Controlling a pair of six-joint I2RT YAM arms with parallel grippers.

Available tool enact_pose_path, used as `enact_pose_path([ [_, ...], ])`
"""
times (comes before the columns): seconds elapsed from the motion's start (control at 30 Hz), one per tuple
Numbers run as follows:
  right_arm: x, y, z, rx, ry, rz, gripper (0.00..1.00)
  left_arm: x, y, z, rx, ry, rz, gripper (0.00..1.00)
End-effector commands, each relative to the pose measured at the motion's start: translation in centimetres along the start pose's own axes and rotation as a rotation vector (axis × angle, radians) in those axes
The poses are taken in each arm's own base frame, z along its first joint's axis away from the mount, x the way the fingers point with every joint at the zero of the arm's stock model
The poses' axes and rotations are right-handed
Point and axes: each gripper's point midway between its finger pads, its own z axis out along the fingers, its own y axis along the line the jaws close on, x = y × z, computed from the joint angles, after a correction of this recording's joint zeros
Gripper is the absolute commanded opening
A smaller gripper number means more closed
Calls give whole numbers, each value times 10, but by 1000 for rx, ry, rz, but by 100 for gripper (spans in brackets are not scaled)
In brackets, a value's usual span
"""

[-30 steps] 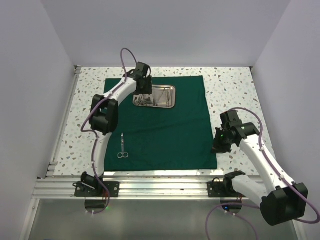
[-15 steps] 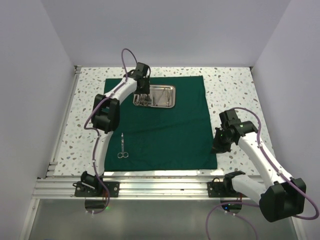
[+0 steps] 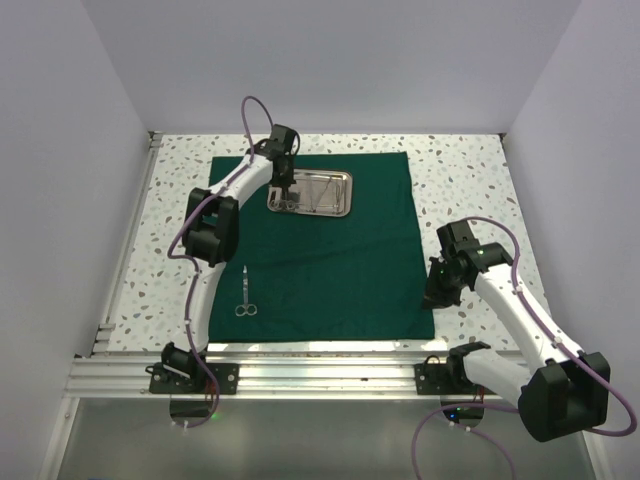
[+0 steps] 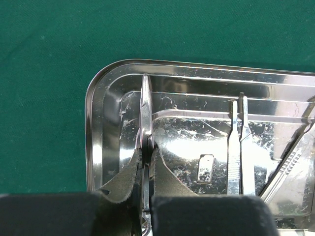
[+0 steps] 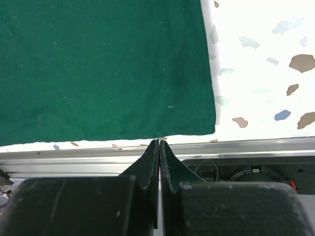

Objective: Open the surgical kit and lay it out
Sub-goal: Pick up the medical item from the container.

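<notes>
My left gripper lifts the silver instrument back from the tray (image 3: 340, 178) next, then lowers it onto the empty cloth beside the ring-handled instrument.
The dark green cloth (image 3: 340, 260) lies spread flat on the table. The steel tray (image 3: 340, 178) sits on its far middle. My left gripper (image 3: 285, 196) reaches down into the tray's left end. In the left wrist view it (image 4: 146, 147) is shut on a slim silver instrument (image 4: 145, 110) with a pointed tip; scissors or forceps, I cannot tell. Tweezers (image 4: 241, 147) lie beside it in the tray (image 4: 91, 123). A ring-handled instrument (image 3: 245, 297) rests on the cloth's near left. My right gripper (image 3: 432, 298) hangs shut and empty by the cloth's near right corner (image 5: 197, 118).
A metal rail (image 3: 320, 352) runs along the table's near edge, just below the right gripper (image 5: 159, 142). White walls close in the speckled tabletop (image 3: 460, 170) on three sides. Another silver tool (image 4: 295, 162) lies at the tray's right.
The left jaws have closed from open onto the slim instrument in the tray. The right arm has shifted only slightly.
</notes>
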Motion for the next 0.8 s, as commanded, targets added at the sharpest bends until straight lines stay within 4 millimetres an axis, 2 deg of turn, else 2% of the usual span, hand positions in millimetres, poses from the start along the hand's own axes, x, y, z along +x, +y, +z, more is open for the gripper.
enact_pose_path([
  [0.0,-1,3,1,-20,-5,18,0,29,-3,9,0,99,14,0],
  [0.23,1,6,2,-40,-10,27,0,-31,-14,-32,32,-34,-2,0],
  [0.43,-2,10,3,-62,-14,25,0,-56,-10,-64,24,-107,-5,0],
  [0.63,-9,18,2,-86,-23,15,0,-60,-6,-87,19,-120,-11,0],
  [0.7,-14,23,1,-104,-29,11,0,-54,-3,-93,13,-105,-17,0],
  [0.77,-16,26,1,-109,-22,7,0,-39,3,-106,1,-80,-23,0],
])
